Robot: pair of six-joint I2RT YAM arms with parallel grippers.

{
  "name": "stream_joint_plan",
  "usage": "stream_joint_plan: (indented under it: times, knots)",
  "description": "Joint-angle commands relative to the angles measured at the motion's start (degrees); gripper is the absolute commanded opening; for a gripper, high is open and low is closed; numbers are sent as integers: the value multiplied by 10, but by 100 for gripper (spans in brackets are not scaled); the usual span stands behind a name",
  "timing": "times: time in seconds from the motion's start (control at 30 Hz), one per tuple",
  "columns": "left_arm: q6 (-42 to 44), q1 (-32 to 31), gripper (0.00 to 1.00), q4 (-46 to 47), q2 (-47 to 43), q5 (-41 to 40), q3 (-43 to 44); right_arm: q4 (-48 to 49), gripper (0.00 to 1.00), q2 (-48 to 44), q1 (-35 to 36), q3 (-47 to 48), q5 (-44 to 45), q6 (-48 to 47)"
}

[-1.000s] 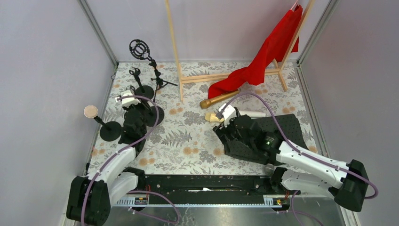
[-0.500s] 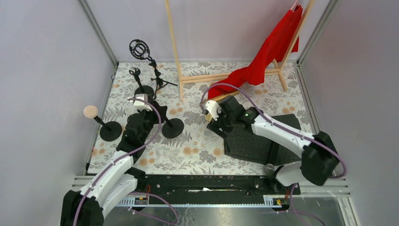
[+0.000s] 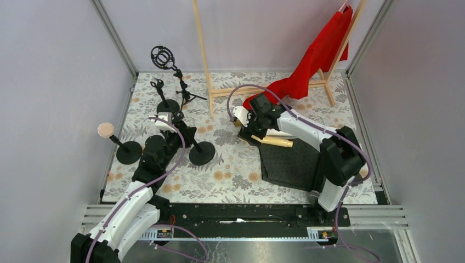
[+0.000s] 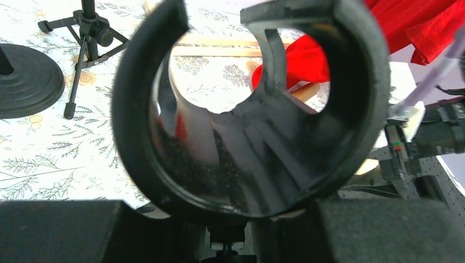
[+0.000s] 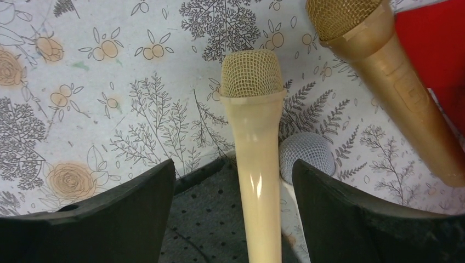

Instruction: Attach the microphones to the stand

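Observation:
My right gripper lowers straight down over the pale yellow microphone's handle just behind its head [image 3: 262,138] [image 5: 256,186] next. Its open fingers already straddle the handle on each side.
My right gripper [image 3: 249,132] is open and straddles the pale yellow microphone [image 5: 255,137], a finger [image 5: 109,219] on each side, not touching it. The microphone lies partly on a black mat [image 3: 296,164], and its handle shows in the top view [image 3: 277,141]. The gold microphone [image 5: 384,71] and the white microphone's head [image 5: 307,156] lie just beside it. My left gripper [image 3: 176,131] is shut on a black mic stand under its clip [image 4: 252,109]; the stand is tilted, its round base [image 3: 202,153] off the table. A pink round head [image 3: 105,130] sits on a stand at the left.
A tripod stand with a ring mount [image 3: 163,56] and a second round-base stand [image 3: 167,105] are at the back left. A wooden rack [image 3: 257,87] with a red cloth [image 3: 307,66] is at the back. Grey walls enclose the table.
My left gripper has carried the round-base stand to the right, toward the table's middle. My right arm has swung back and left from over the mat and now straddles the yellow microphone.

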Motion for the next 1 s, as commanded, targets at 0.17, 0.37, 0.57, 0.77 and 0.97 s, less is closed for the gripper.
stream_joint_plan:
  times: [0.17,0.37,0.57,0.77,0.97]
  knots:
    - [8,-2,0,118,-21,91,-4,-15,82,68,-24,37,-14,-20]
    - [9,-2,0,135,-4,127,-4,-2,78,105,-28,38,-15,-16]
    - [11,-3,0,147,1,146,-4,14,63,129,-29,36,-20,-3]
    - [20,-9,0,161,10,178,-4,76,37,90,-28,5,-47,33]
    - [24,-24,0,185,23,213,-6,202,12,-36,-29,-69,-142,113]
